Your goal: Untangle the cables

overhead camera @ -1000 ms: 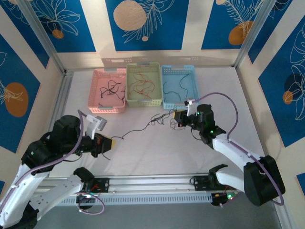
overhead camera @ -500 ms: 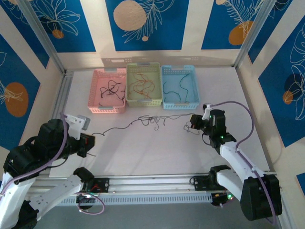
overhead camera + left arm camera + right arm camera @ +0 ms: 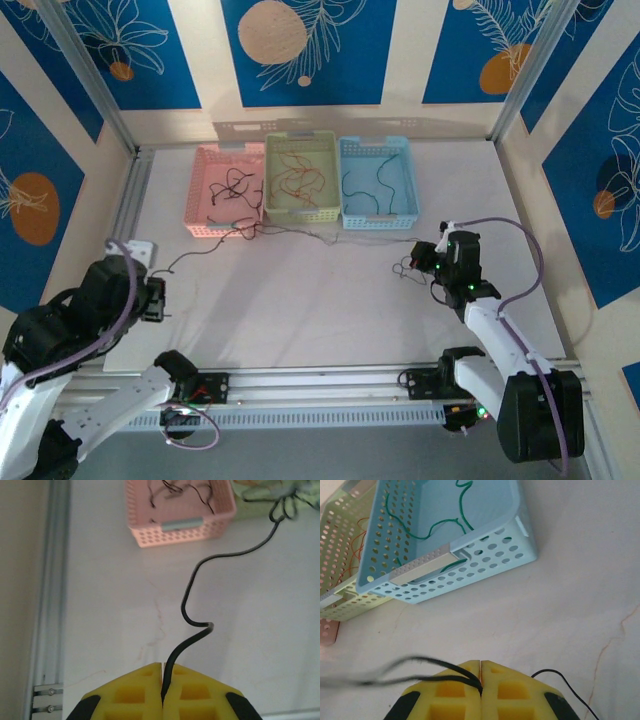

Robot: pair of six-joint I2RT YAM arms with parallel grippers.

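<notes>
Next, my right gripper moves toward my left gripper and releases the black strands over clear tabletop before the blue basket [image 3: 383,261] [image 3: 455,630], as that lies between both.
A thin black cable [image 3: 200,255] runs from my left gripper [image 3: 157,298] up to a small knot [image 3: 246,232] in front of the pink basket, then on rightward toward my right gripper [image 3: 420,263]. In the left wrist view the black cable [image 3: 189,605] curls out of the shut gripper [image 3: 162,667] toward the knot [image 3: 281,511]. The right gripper [image 3: 480,662] is shut on two blurred black strands [image 3: 420,672] leading left. A loose black loop [image 3: 560,677] lies to its right.
Three baskets stand in a row at the back: pink [image 3: 200,215] with black wires, green [image 3: 325,210] with orange-red wires, blue [image 3: 410,212] holding a dark green wire [image 3: 435,530]. Aluminium rails [image 3: 130,200] border the table's left and front.
Both arms have pulled apart, the left toward the left edge and the right further right. The cable is stretched longer, and its knot has shifted left and back to the baskets' front.
</notes>
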